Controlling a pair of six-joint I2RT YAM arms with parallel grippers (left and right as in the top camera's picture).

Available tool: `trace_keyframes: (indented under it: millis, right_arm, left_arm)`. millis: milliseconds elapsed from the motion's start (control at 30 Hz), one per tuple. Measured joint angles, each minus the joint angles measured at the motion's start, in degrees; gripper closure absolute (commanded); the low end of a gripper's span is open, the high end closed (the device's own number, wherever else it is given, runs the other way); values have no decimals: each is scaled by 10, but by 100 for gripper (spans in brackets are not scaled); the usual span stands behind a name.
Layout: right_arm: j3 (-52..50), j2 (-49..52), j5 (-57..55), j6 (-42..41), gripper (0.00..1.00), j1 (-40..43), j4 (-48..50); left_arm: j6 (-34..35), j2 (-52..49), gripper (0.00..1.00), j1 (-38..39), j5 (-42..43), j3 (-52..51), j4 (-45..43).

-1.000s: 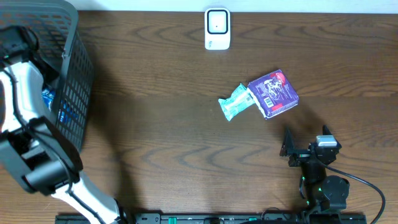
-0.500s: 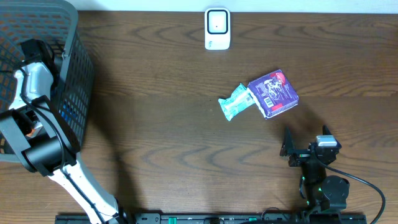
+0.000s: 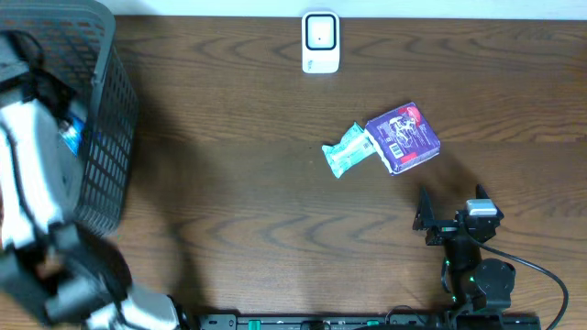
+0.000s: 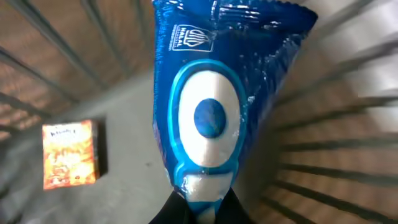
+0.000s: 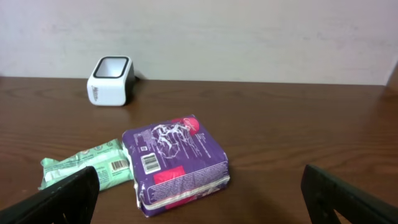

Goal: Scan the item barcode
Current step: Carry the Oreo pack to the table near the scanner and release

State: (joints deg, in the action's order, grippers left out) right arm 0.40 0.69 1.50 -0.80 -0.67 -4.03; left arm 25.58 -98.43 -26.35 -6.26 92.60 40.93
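The wood beside the green pack is bare, so next my left gripper will lift the packet out of the basket (image 3: 112,137) and then lower the packet there.
Inside the grey plastic basket (image 3: 112,137) at the far left, my left gripper (image 4: 202,204) is shut on the bottom edge of a blue packet (image 4: 214,93) with a white oval and a blue dot. From overhead only a bit of the blue packet (image 3: 73,137) shows beside the white left arm (image 3: 27,174). The white barcode scanner (image 3: 320,41) stands at the back middle of the table and also shows as the scanner (image 5: 111,81) in the right wrist view. My right gripper (image 3: 451,209) rests open near the front right, with nothing between its fingers.
A purple pack (image 3: 404,137) and a green pack (image 3: 347,150) lie side by side on the wooden table, just ahead of the right gripper (image 5: 202,205). A small orange box (image 4: 69,154) lies on the basket floor.
The left gripper closed onto the blue packet inside the basket, and the left arm shifted within it. The right arm and the packs on the table stayed still.
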Motion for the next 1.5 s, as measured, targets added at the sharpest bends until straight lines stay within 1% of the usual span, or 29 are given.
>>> trace_keyframes:
  millis: [133, 233, 333, 433, 567, 633, 767, 900, 1067, 1100, 1133, 1267, 1300, 1367, 1500]
  right_arm:
    - [0, 0, 0, 0, 1, 0, 0]
    - [0, 0, 0, 0, 1, 0, 0]
    - [0, 0, 0, 0, 1, 0, 0]
    - [0, 0, 0, 0, 1, 0, 0]
    - [0, 0, 0, 0, 1, 0, 0]
    - [0, 0, 0, 0, 1, 0, 0]
    - [0, 0, 0, 0, 1, 0, 0]
    - [0, 0, 0, 0, 1, 0, 0]
    - [0, 0, 0, 0, 1, 0, 0]
    - [0, 0, 0, 0, 1, 0, 0]
    - [0, 0, 0, 0, 1, 0, 0]
    - [0, 0, 0, 0, 1, 0, 0]
    - [0, 0, 0, 0, 1, 0, 0]
    - [0, 0, 0, 0, 1, 0, 0]
    - [0, 0, 0, 0, 1, 0, 0]
  left_arm:
    - [6, 139, 93, 0, 56, 1, -2]
    - [19, 226, 93, 1, 127, 2, -10]
    - [28, 274, 93, 21, 203, 5, -26]
    - [31, 284, 93, 80, 269, 8, -27]
    - [31, 248, 93, 198, 316, 8, -2]
    - [27, 213, 93, 263, 327, 7, 19]
    - [3, 132, 93, 363, 341, 7, 49]
    - [-14, 51, 93, 424, 347, 7, 69]
    - [-20, -61, 92, 459, 347, 7, 65]
    - [-21, -81, 91, 461, 346, 7, 63]
    - [-21, -105, 83, 462, 346, 7, 60]
    - [-24, -178, 45, 461, 346, 7, 52]
    - [-28, -194, 41, 461, 347, 7, 52]
    - [-35, -229, 41, 461, 346, 7, 49]
    - [-60, -244, 41, 458, 331, 7, 51]
